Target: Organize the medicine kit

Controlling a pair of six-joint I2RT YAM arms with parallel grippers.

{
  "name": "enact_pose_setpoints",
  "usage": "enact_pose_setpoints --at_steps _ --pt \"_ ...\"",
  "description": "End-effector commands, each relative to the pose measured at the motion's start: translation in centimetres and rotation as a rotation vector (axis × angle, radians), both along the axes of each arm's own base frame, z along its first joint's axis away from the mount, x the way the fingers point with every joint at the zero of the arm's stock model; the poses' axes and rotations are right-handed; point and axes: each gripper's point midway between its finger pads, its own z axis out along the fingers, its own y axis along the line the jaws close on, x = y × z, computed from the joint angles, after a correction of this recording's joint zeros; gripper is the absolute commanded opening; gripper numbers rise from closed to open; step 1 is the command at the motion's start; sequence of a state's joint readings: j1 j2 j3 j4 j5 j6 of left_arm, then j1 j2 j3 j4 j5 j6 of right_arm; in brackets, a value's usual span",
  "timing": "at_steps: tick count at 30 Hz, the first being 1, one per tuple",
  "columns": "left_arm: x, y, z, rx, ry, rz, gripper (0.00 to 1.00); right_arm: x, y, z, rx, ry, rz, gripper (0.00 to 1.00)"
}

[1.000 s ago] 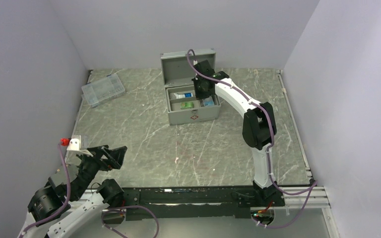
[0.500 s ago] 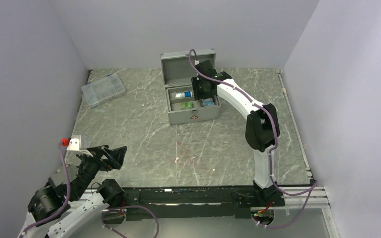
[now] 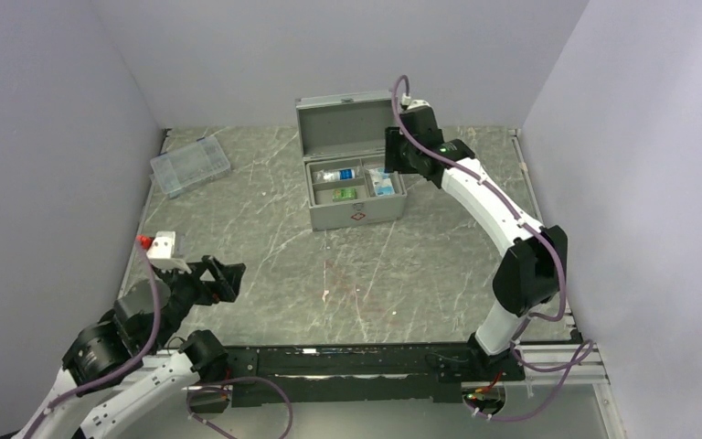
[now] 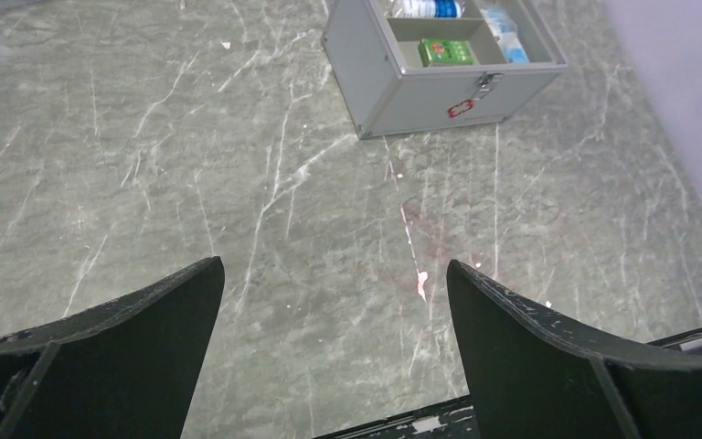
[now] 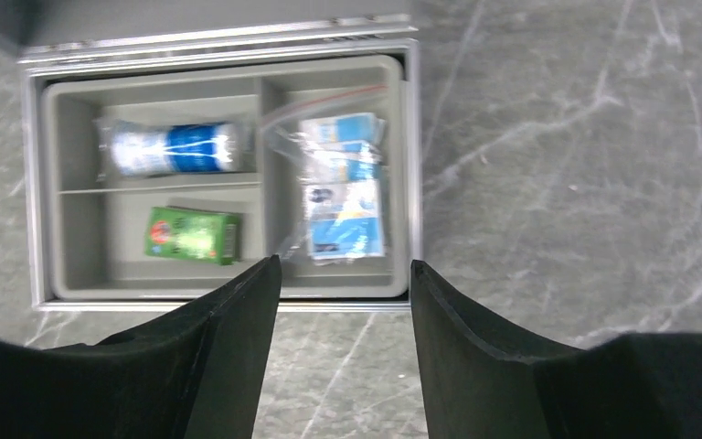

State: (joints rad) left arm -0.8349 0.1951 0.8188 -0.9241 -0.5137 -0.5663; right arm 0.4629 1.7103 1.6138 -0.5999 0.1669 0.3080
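Observation:
The kit's side rim by the packets is thin and clear, so I will lower my open right gripper toward the right in the wrist view, with its fingers on both sides of that rim.
The medicine kit (image 3: 356, 216) stands at the back middle of the table with its lid up; the left wrist view shows it far ahead (image 4: 439, 90). Its grey inner tray (image 5: 160, 201) holds a blue-white wrapped roll (image 5: 174, 148), a green box (image 5: 192, 235) and a clear bag of blue-white packets (image 5: 343, 197). My right gripper (image 3: 395, 157) hovers above the kit's right back edge, open (image 5: 345, 265), with nothing between its fingers. My left gripper (image 3: 224, 279) hangs high near the front left, wide open (image 4: 334, 267) over bare table.
A clear plastic compartment box (image 3: 189, 165) lies at the back left by the wall. Walls close in the table on the left, back and right. A pinkish stain (image 4: 420, 285) marks the table's middle.
My right gripper has opened, letting go over the kit's right compartment, and has risen back and to the right. The left arm has shifted slightly right, still open.

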Motion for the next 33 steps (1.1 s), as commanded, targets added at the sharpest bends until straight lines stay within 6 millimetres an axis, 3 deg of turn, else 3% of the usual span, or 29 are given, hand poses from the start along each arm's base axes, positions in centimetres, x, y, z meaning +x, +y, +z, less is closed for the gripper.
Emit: enact_pose_setpoints --at_steps 1,5,14,20,33 --pt "1.2 -1.2 2.2 -0.021 -0.015 0.009 0.99 1.0 -2.9 0.2 0.036 -0.035 -0.086 0.57" --pt "2.4 -3.5 2.9 0.014 0.03 -0.029 0.99 1.4 -4.4 -1.0 0.04 -0.011 -0.108 0.58" --pt "4.4 -7.7 0.7 0.093 0.146 -0.103 0.99 2.0 -3.4 -4.0 0.076 0.065 -0.033 0.58" --pt "4.7 -8.5 -0.6 0.094 0.174 -0.123 0.99 2.4 -3.0 -5.5 0.092 0.097 -0.036 0.58" --pt "4.3 -7.9 -0.3 0.079 0.171 -0.123 0.99 2.9 -2.6 -8.5 0.078 0.157 -0.035 0.47"
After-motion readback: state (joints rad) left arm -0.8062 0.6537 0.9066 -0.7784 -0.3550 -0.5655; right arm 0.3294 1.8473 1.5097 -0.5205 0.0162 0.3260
